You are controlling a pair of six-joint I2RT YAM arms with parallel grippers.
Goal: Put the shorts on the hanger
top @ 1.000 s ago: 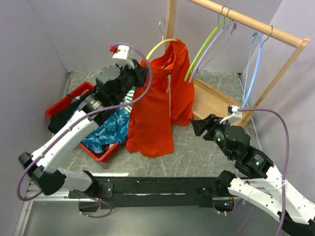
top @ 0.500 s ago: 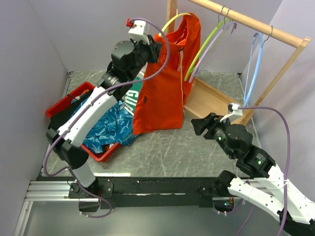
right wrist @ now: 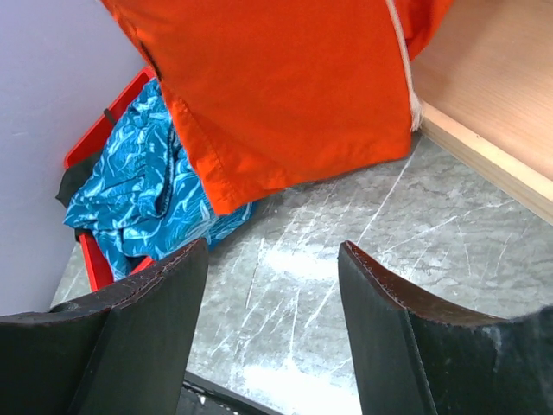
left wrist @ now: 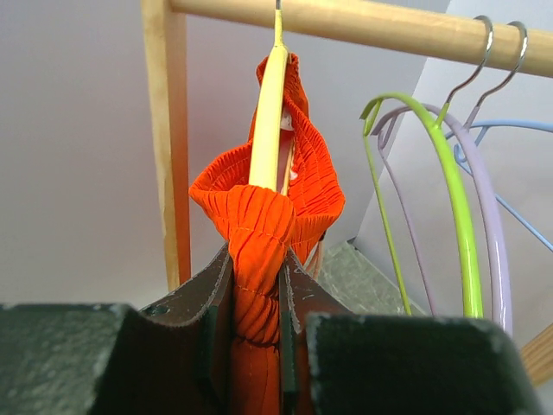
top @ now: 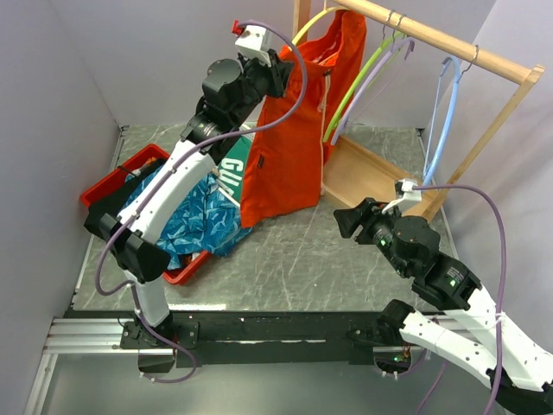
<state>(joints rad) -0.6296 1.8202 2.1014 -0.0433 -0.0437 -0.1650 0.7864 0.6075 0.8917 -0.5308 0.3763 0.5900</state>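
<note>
My left gripper lowers slightly toward the green hanger next, then releases the shorts' waistband (top: pixel 290 62) (left wrist: pixel 257 292), since the yellow hanger's neck sits closer under the bar.
The orange-red shorts (top: pixel 289 138) hang from the yellow hanger (top: pixel 313 23), with their waistband draped over its curved arm. My left gripper (top: pixel 278 76) is raised high beside the wooden rail (top: pixel 432 39). In the left wrist view this gripper (left wrist: pixel 257 256) is shut on a bunched fold of the shorts (left wrist: pixel 259 216), right under the hanger (left wrist: pixel 268 112). The hanger's hook reaches the rail (left wrist: pixel 389 26); I cannot tell whether it rests on it. My right gripper (top: pixel 341 220) hovers well above the table, open and empty (right wrist: pixel 275 251), facing the shorts' hem (right wrist: pixel 285 95).
A green hanger (top: pixel 359 82), a purple one (top: pixel 384 69) and a light blue one (top: pixel 445 112) hang on the rail to the right. The rack's wooden base (top: pixel 371 177) lies behind my right gripper. A red bin (top: pixel 104 186) at left holds blue patterned cloth (top: pixel 186 225).
My left arm has lifted the shorts and the hanger up and to the right, close to the rail. The hem rose from the table. My right arm has barely moved.
</note>
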